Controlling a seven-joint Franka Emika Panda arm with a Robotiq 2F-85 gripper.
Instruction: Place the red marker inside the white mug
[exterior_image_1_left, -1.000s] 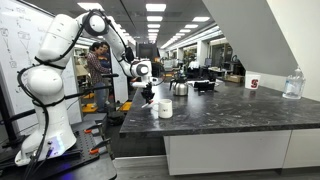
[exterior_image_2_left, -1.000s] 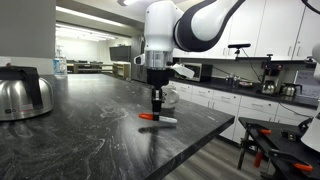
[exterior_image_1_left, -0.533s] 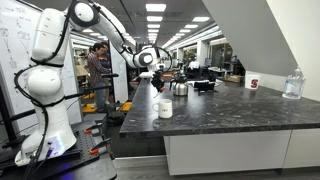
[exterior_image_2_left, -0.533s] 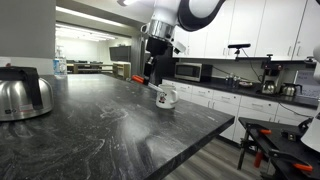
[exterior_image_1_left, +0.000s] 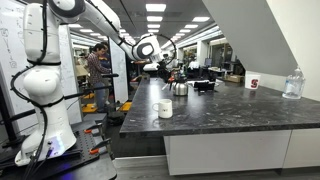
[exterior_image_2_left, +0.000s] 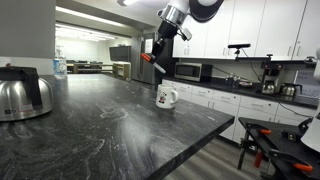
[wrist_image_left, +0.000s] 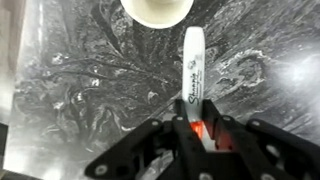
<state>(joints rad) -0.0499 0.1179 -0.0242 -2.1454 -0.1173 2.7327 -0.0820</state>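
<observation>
My gripper shifts over the mug's opening (exterior_image_2_left: 166, 87) next and lowers to release the marker, since the mug stands below, beyond the marker's tip.
My gripper (wrist_image_left: 197, 122) is shut on the red marker (wrist_image_left: 193, 62). The wrist view shows its pale barrel with black lettering sticking out past the jaws and a red part between the fingers. In both exterior views the gripper (exterior_image_2_left: 157, 52) (exterior_image_1_left: 159, 68) hangs high above the counter with the marker (exterior_image_2_left: 148, 60) tilted. The white mug (exterior_image_2_left: 166, 96) (exterior_image_1_left: 165, 109) stands upright near the counter's edge, below the gripper. In the wrist view its round rim (wrist_image_left: 155, 10) is at the top edge, just beyond and left of the marker's tip.
A shiny metal kettle (exterior_image_2_left: 22, 95) stands on the dark marbled counter (exterior_image_2_left: 110, 125). A white cup with a red logo (exterior_image_1_left: 253, 84) and a clear bottle (exterior_image_1_left: 293, 84) stand farther along the counter. A person (exterior_image_1_left: 98, 70) stands behind the arm.
The gripper has lifted the marker high, moving toward a spot above the mug. The mug has not moved.
</observation>
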